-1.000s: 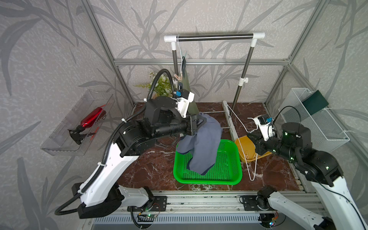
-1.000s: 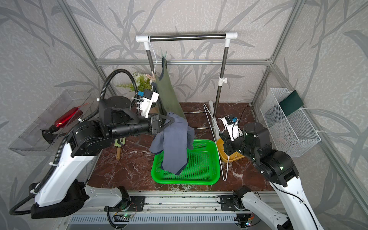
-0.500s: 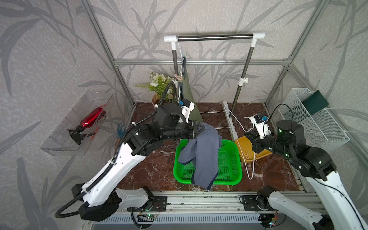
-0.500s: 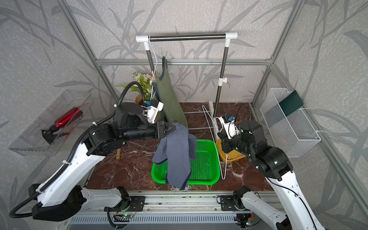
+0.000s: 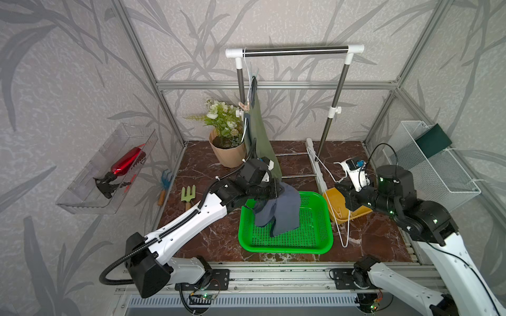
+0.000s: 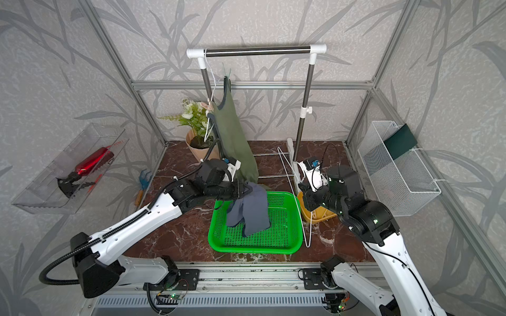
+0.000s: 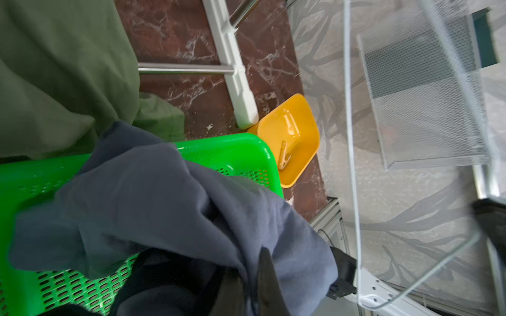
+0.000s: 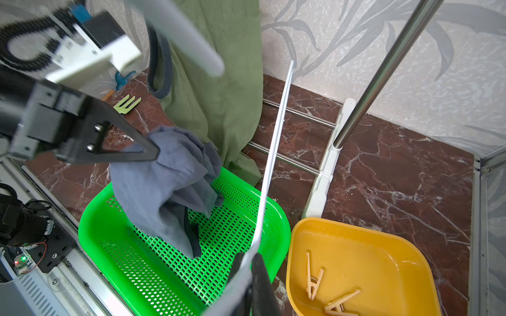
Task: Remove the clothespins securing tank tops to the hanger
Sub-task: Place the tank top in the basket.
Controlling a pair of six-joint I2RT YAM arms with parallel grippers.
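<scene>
My left gripper should next move down and slightly back into the green basket (image 5: 284, 249) (image 7: 87, 287) to let go of the grey-blue tank top, whose lower end already hangs inside.
My left gripper (image 5: 278, 190) (image 7: 250, 270) is shut on the grey-blue tank top (image 5: 284, 210) (image 8: 158, 191). The top's lower end hangs down into the green basket (image 5: 284, 249). The olive green tank top (image 5: 260, 136) (image 6: 232, 136) hangs from a white hanger (image 6: 212, 79) on the rack, with two clothespins, one pink and one green (image 5: 243, 106) (image 6: 206, 106), clipped at its shoulders. My right gripper (image 5: 343, 191) (image 8: 247, 258) is shut on a bare white hanger (image 5: 338, 227) (image 8: 273, 153) between the basket and the yellow tray (image 8: 383, 260). Two clothespins (image 8: 313, 276) (image 8: 341, 301) lie in that tray.
The clothes rack (image 5: 295, 50) stands at the back, a potted plant (image 5: 224, 136) beside its left post. A green garden fork (image 5: 188, 194) and a blue tool (image 5: 165, 177) lie on the left floor. A clear bin with a red bottle (image 5: 126, 164) and a white wire basket (image 5: 435, 169) hang on the side walls.
My left arm has come down and forward with the grey-blue top, so the cloth now hangs lower, into the green basket. The right gripper has stayed shut on the white hanger, shifting slightly.
</scene>
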